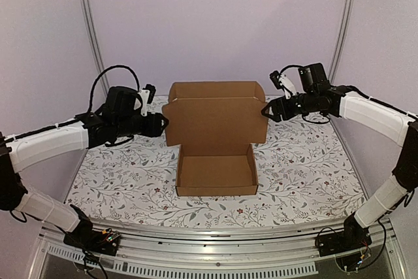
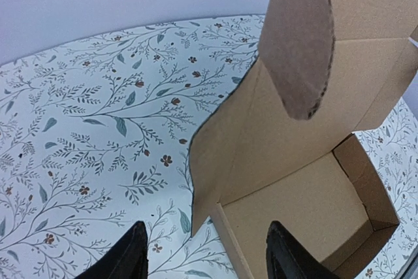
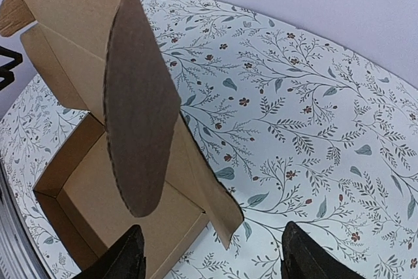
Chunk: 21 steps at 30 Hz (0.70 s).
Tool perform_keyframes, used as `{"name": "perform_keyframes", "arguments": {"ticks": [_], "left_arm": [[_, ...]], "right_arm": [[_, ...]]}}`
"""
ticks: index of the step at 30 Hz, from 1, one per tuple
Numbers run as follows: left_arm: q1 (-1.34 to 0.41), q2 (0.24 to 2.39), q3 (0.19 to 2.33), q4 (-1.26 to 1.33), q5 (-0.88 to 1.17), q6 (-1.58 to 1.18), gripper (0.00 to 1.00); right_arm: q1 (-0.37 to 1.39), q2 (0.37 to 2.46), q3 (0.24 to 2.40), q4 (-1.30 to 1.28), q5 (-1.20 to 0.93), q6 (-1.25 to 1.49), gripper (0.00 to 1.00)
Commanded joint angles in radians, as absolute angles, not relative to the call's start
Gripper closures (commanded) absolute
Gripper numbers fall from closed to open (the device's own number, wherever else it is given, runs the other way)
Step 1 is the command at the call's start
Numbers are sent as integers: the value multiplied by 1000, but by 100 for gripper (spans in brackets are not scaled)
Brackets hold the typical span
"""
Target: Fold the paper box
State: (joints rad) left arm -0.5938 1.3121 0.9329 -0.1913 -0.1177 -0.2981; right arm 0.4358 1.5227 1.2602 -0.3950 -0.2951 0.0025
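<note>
The left gripper moves toward the right in the top view onto that flap's outer edge next, because the lid's side flap faces my open fingers.
The brown paper box (image 1: pixel 216 170) sits mid-table as a shallow open tray, its lid (image 1: pixel 215 115) standing upright behind it with the top flap folded forward. My left gripper (image 1: pixel 159 124) is open, level with the lid's left edge; in its wrist view (image 2: pixel 208 253) the lid's rounded side flap (image 2: pixel 297 44) hangs ahead of the black fingers (image 2: pixel 127 259). My right gripper (image 1: pixel 269 110) is open at the lid's right edge; its wrist view (image 3: pixel 212 256) shows the other side flap (image 3: pixel 138 109) and the tray (image 3: pixel 124 207). Neither gripper holds anything.
A floral-patterned cloth (image 1: pixel 307 168) covers the table. Metal frame posts (image 1: pixel 90 31) stand at the back corners and a metal rail (image 1: pixel 215 240) runs along the near edge. Pale walls enclose the cell.
</note>
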Motion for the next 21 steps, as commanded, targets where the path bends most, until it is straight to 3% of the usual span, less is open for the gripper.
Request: {"name": "perform_keyframes", "arguments": {"ticks": [1,10,21], "left_arm": [[-566,1347,931,-92,-19,-255,39],[-528,1414,980,-63,21,-223,39],[-522,1457,1010,-26,103,-190,42]], "right_arm": [[428,1570,1308,-351,-341,28,35],[428,1626,1338,-342,-358,11,53],[428,1642,1338,-331,-426,-34,83]]}}
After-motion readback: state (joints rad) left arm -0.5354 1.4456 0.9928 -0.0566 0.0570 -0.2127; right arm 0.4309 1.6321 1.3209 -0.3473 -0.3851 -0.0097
